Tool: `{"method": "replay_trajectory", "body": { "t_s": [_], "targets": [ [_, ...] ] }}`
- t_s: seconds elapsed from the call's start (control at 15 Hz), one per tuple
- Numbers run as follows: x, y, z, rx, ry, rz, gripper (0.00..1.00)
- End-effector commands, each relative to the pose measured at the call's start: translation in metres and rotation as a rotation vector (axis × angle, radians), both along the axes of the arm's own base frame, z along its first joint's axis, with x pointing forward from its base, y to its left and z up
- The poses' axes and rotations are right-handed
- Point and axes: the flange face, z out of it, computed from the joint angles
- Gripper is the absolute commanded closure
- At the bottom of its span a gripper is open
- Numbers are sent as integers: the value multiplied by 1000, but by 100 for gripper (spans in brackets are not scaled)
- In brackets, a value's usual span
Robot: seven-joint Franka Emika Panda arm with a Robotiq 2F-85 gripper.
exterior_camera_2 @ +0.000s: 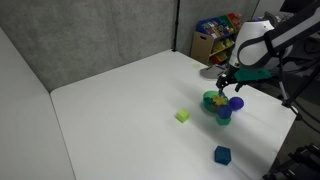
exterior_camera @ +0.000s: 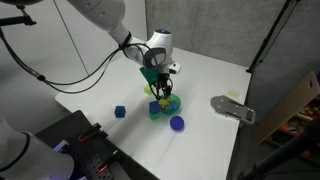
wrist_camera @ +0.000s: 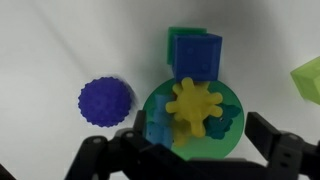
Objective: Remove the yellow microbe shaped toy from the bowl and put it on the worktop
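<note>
My gripper needs to go down toward the green bowl (wrist_camera: 232, 98) next and close on the yellow microbe shaped toy (wrist_camera: 194, 103), since that toy is on top of the toys there.
The yellow microbe shaped toy (wrist_camera: 198, 105) lies in the green bowl (wrist_camera: 232, 98), together with a teal toy (wrist_camera: 222, 122) and a blue toy (wrist_camera: 158, 128). The bowl stands on the white worktop (exterior_camera: 200, 80) and shows in both exterior views (exterior_camera: 166, 107) (exterior_camera_2: 216, 103). My gripper (wrist_camera: 188, 150) hovers right above the bowl, open and empty, with one finger on each side of it. It also shows in both exterior views (exterior_camera: 160, 88) (exterior_camera_2: 231, 84). The toy is a small yellow spot in the bowl in an exterior view (exterior_camera_2: 218, 99).
A purple spiky ball (wrist_camera: 106, 102) (exterior_camera: 177, 123) (exterior_camera_2: 236, 102) and a blue and green block (wrist_camera: 200, 55) sit right beside the bowl. A blue cube (exterior_camera: 119, 112) (exterior_camera_2: 222, 154) and a yellow-green piece (exterior_camera_2: 182, 116) (wrist_camera: 308, 78) lie farther off. A grey object (exterior_camera: 233, 108) lies near the table edge.
</note>
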Motion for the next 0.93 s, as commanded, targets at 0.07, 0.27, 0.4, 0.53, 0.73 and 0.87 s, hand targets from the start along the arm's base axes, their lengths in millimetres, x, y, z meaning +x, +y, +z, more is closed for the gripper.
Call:
{"method": "replay_trajectory", "body": {
  "t_s": [0.07,0.27,0.4,0.53,0.73,0.87],
  "targets": [
    [16,1,-28,-34,15,-27,0],
    [19,7,-44,-40,30,-25,0],
    [20,8,-50,-44,37,-28,0],
    [22,9,-52,-49,40,-28,26],
    [24,6,-51,-56,35,-32,51],
    [26,4,-47,-63,27,-33,66]
  ]
}}
